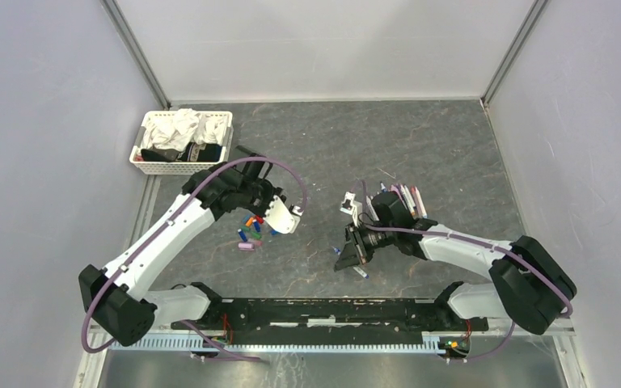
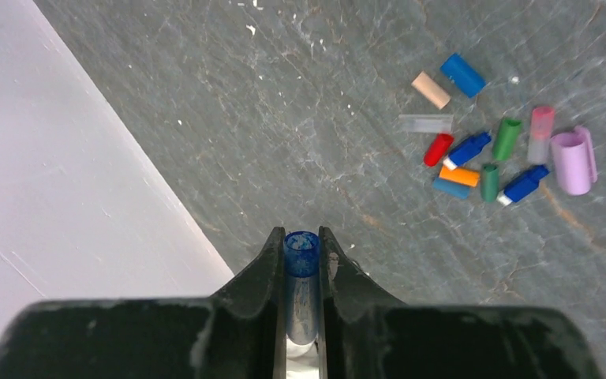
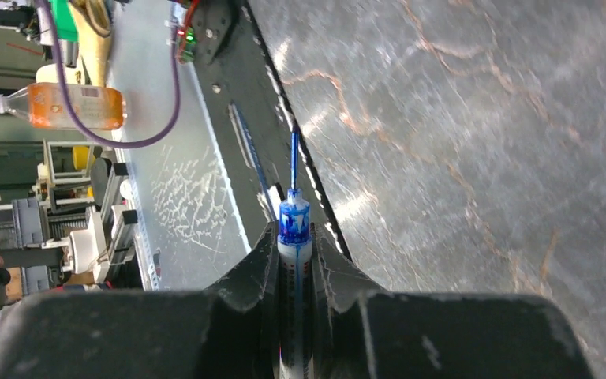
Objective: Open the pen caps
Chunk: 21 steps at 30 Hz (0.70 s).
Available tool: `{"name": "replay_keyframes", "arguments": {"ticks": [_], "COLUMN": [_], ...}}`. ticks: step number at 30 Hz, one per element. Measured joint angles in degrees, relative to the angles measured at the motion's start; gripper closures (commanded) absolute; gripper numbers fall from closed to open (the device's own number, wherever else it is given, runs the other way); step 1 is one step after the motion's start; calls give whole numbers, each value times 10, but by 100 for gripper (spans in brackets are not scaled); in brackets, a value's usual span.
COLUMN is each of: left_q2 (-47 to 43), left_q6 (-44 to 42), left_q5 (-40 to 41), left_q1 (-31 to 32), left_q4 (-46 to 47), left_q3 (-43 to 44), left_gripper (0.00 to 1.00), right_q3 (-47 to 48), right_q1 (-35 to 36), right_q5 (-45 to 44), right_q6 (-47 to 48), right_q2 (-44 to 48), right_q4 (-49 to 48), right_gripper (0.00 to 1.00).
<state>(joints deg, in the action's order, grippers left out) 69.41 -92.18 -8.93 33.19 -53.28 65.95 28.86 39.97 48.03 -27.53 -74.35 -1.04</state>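
Tabletop lies outward of and below my right gripper, beside the bundle of pens, so it will next swing outward, turn downward, lower the uncapped pen and release it.
My left gripper [image 2: 301, 239] is shut on a small blue pen cap [image 2: 301, 251], its open end facing out, held above the table. It also shows in the top view [image 1: 281, 218]. Several loose pen caps [image 2: 485, 150] in blue, green, red, orange, pink and beige, plus a wider purple one [image 2: 572, 162], lie on the table to its right; in the top view this pile [image 1: 251, 230] lies under the left arm. My right gripper [image 3: 293, 237] is shut on an uncapped white pen [image 3: 293, 225] with a blue tip end, pointing toward the near rail. A bundle of pens [image 1: 404, 198] lies behind the right gripper [image 1: 354, 252].
A white basket [image 1: 147, 167] of cloths stands at the back left. The black base rail [image 1: 331, 311] runs along the near edge. Pale walls close in the left, right and back. The left wall [image 2: 63, 205] is some way from my left gripper.
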Motion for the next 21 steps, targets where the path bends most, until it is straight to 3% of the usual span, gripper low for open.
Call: {"name": "replay_keyframes", "arguments": {"ticks": [9, 15, 21], "left_q2": [13, 94, 175], "left_q6": [122, 223, 302], "left_q5": [-15, -17, -16], "left_q1": [23, 22, 21], "left_q4": [-10, -3, 46], "left_q3": [11, 16, -2], "left_gripper": [98, 98, 98], "right_q3": [97, 118, 164], "right_q1": [-9, -65, -68], "right_q5": [-10, -176, -322], "right_q6": [70, 74, 72], "right_q2": [-21, -48, -94], "right_q4": [36, 86, 99], "right_gripper": [100, 100, 100]}}
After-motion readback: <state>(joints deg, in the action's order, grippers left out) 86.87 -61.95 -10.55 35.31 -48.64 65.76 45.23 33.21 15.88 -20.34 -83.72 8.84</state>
